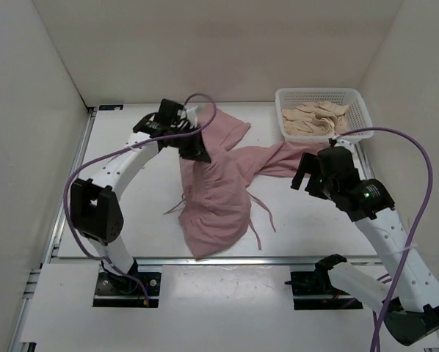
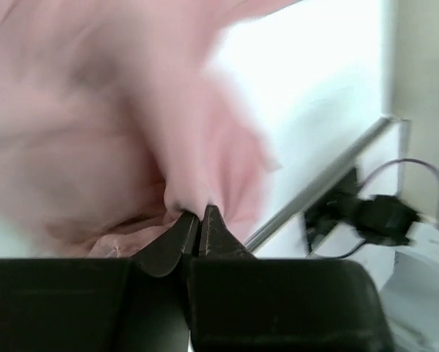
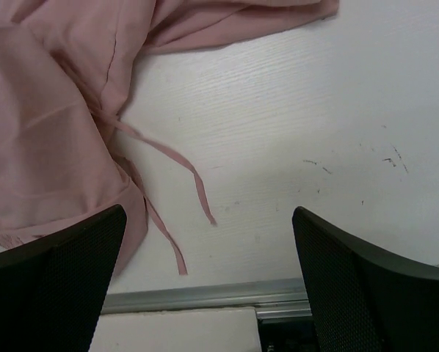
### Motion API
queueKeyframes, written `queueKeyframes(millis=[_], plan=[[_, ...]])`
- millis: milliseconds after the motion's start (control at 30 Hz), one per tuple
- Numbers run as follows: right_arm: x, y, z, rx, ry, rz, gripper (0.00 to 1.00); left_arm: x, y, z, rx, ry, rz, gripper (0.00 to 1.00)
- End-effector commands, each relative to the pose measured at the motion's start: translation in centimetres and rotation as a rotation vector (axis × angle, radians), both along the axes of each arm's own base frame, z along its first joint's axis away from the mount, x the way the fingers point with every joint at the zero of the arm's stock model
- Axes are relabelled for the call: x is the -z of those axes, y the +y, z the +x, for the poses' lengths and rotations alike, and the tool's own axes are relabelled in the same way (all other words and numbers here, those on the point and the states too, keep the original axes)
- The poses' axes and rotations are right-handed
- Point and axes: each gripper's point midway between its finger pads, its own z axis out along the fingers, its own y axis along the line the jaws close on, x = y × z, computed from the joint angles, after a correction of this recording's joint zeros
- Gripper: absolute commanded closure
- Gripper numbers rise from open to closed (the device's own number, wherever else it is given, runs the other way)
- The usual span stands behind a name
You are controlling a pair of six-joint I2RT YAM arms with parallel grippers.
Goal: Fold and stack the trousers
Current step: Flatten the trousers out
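The waist end of the trousers is near the bar, so my right gripper needs to go back next, to the left in the top view, and down onto the gathered elastic band (image 1: 213,240) (image 3: 65,226).
The dusty-pink trousers lie crumpled in the middle of the white table, waist end near the front edge, one leg running right towards the basket, another part at the back. My left gripper (image 1: 194,149) is shut on a fold of the trousers (image 2: 205,161) and holds it lifted over the back of the table. My right gripper (image 1: 307,180) is open and empty above the table, just right of the trousers. In the right wrist view the trousers (image 3: 51,132) and their ties (image 3: 172,158) lie at the left, between and beyond the fingers.
A white plastic basket (image 1: 355,99) with beige cloth garments (image 1: 316,119) stands at the back right. White walls enclose the table on the left, back and right. A metal rail (image 1: 227,259) runs along the front edge.
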Motion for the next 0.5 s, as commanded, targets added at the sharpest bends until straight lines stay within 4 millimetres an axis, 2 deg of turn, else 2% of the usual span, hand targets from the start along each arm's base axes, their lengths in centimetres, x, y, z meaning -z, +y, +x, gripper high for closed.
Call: queueKeyframes(millis=[0,33,67,100,133,167,200,233,267,300,333,400,433,467], plan=[[-1.9,-2.4,-0.4,0.159,-0.096,0.022,0.01,-12.8,-6.1,-3.0,0.144,-0.237,-0.16,0.9],[-2.2,-3.0,-0.8,0.188,-0.115,0.023,0.01,-13.5,-7.3,-3.7,0.156,-0.226,-0.149,0.9],[-3.3,-3.8,-1.2,0.222,-0.167,0.033,0.01,-16.8,-10.0,-4.8,0.182,-0.287,-0.178,0.9],[-3.7,-4.2,-1.4,0.242,-0.191,0.046,0.01,-15.8,-12.0,-4.5,0.208,-0.255,-0.172,0.9],[-4.1,-4.5,-1.6,0.252,-0.212,0.05,0.01,-16.2,-13.8,-4.9,0.242,-0.253,-0.194,0.9],[-4.6,-5.0,-2.2,0.268,-0.237,0.064,0.01,-18.8,-16.4,-6.2,0.281,-0.272,-0.257,0.9],[-5.0,-5.5,-2.3,0.293,-0.259,0.065,0.01,-16.2,-19.0,-5.5,0.305,-0.216,-0.245,0.9],[-4.8,-6.0,-2.8,0.312,-0.254,0.056,0.01,-16.3,-20.8,-6.0,0.336,-0.2,-0.273,0.86],[-5.2,-6.5,-3.3,0.328,-0.273,0.065,0.01,-19.0,-22.2,-7.6,0.396,-0.193,-0.35,0.72],[-5.4,-6.7,-3.5,0.336,-0.285,0.066,0.01,-17.6,-23.3,-6.9,0.407,-0.168,-0.345,0.41],[-5.3,-6.9,-3.9,0.336,-0.287,0.067,0.01,-19.0,-23.3,-6.9,0.403,-0.188,-0.368,0.31],[-5.1,-7.1,-4.1,0.322,-0.277,0.042,0.01,-19.2,-21.7,-4.7,0.317,-0.223,-0.334,0.07],[-4.9,-7.2,-4.3,0.311,-0.266,0.022,0.01,-21.1,-19.8,-4.4,0.283,-0.269,-0.336,0.0],[-4.7,-7.2,-4.1,0.303,-0.254,0.004,0.01,-21.4,-18.2,-3.4,0.238,-0.279,-0.322,0.0]])
